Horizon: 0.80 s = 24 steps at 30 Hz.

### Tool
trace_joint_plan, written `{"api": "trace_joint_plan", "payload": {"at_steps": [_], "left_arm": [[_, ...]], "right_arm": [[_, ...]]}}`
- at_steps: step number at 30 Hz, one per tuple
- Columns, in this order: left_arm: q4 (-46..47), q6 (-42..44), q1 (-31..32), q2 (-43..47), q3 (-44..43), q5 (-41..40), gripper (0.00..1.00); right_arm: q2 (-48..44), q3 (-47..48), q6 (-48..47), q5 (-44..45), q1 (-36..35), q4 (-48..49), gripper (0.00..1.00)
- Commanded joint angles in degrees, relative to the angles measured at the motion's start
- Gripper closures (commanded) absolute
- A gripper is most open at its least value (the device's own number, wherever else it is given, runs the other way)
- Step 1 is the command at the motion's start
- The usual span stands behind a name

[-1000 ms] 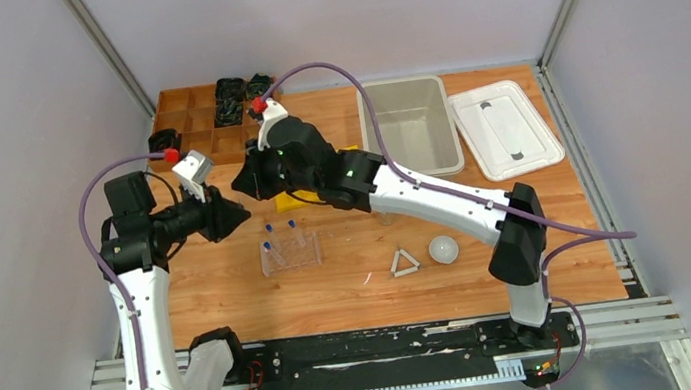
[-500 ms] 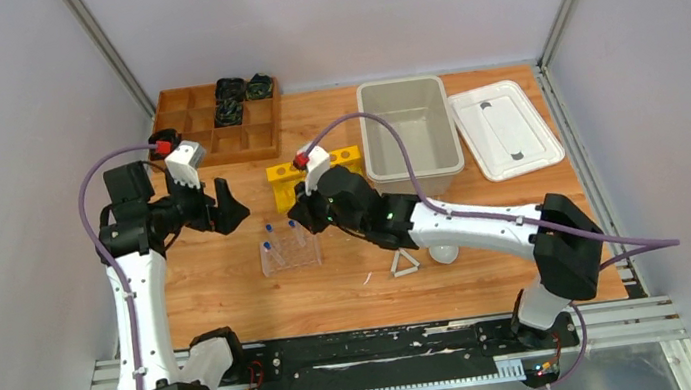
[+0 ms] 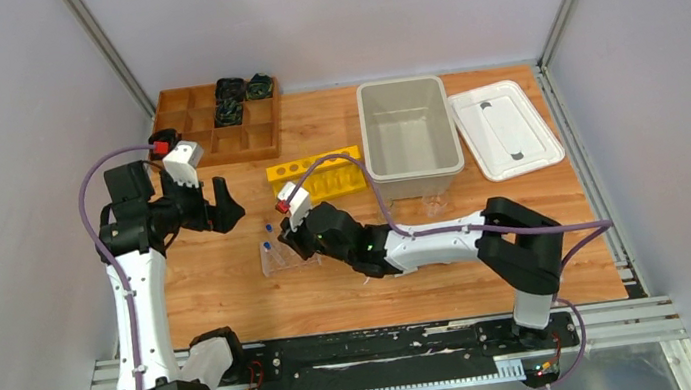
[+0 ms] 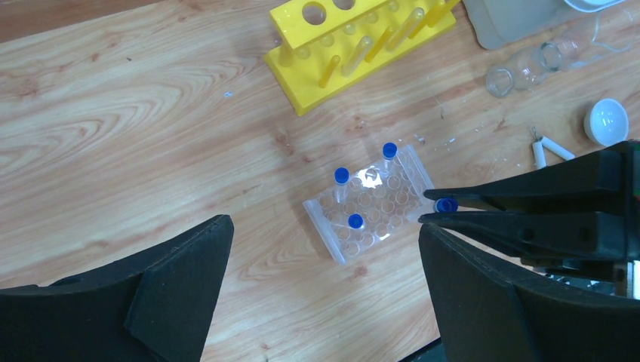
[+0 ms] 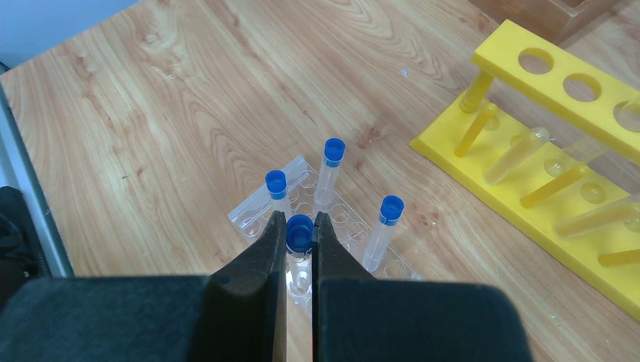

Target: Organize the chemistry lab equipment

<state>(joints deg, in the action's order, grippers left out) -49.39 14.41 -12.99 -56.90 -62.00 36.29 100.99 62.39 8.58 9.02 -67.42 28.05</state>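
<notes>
My right gripper moves the held tube down into the clear rack (image 3: pixel 276 259) beside the standing ones next and opens, since empty holes show around the tube.
The clear plastic tube rack (image 3: pixel 276 259) lies on the table, and three blue-capped tubes (image 5: pixel 333 151) stand in it. My right gripper (image 5: pixel 300 223) is shut on the blue cap of a fourth tube (image 5: pixel 300 232) at the rack's (image 5: pixel 343 219) near edge. I cannot tell whether that tube is seated in a hole. My left gripper (image 3: pixel 223 203) hangs open and empty above and to the left of the rack (image 4: pixel 373 204). Two glass beakers (image 4: pixel 504 79), the white dish (image 4: pixel 606 121) and part of the white triangle frame (image 4: pixel 549 149) show in the left wrist view.
A yellow six-hole rack (image 3: pixel 319 174) stands behind the clear rack. Further back are a grey bin (image 3: pixel 416 174), its white lid (image 3: pixel 504 129) and a wooden compartment tray (image 3: pixel 211 122) with black items. My right arm stretches low across the table's middle.
My right arm swung from near the wooden tray down to the clear rack, carrying the tube. My left gripper opened wide and drew back to the left.
</notes>
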Motion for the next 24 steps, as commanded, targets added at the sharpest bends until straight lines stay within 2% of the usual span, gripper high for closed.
{"api": "trace_joint_plan", "payload": {"at_steps": [1,24], "left_arm": [[0.8,0.6,0.1,0.9,-0.4,-0.8,0.00],[0.8,1.1,0.1,0.8,-0.7,-1.0,0.00]], "right_arm": [[2.3,0.1,-1.7,2.0,-0.7,5.6,1.00],[8.4,-0.8,-2.1,5.1,-1.2,8.4,1.00]]}}
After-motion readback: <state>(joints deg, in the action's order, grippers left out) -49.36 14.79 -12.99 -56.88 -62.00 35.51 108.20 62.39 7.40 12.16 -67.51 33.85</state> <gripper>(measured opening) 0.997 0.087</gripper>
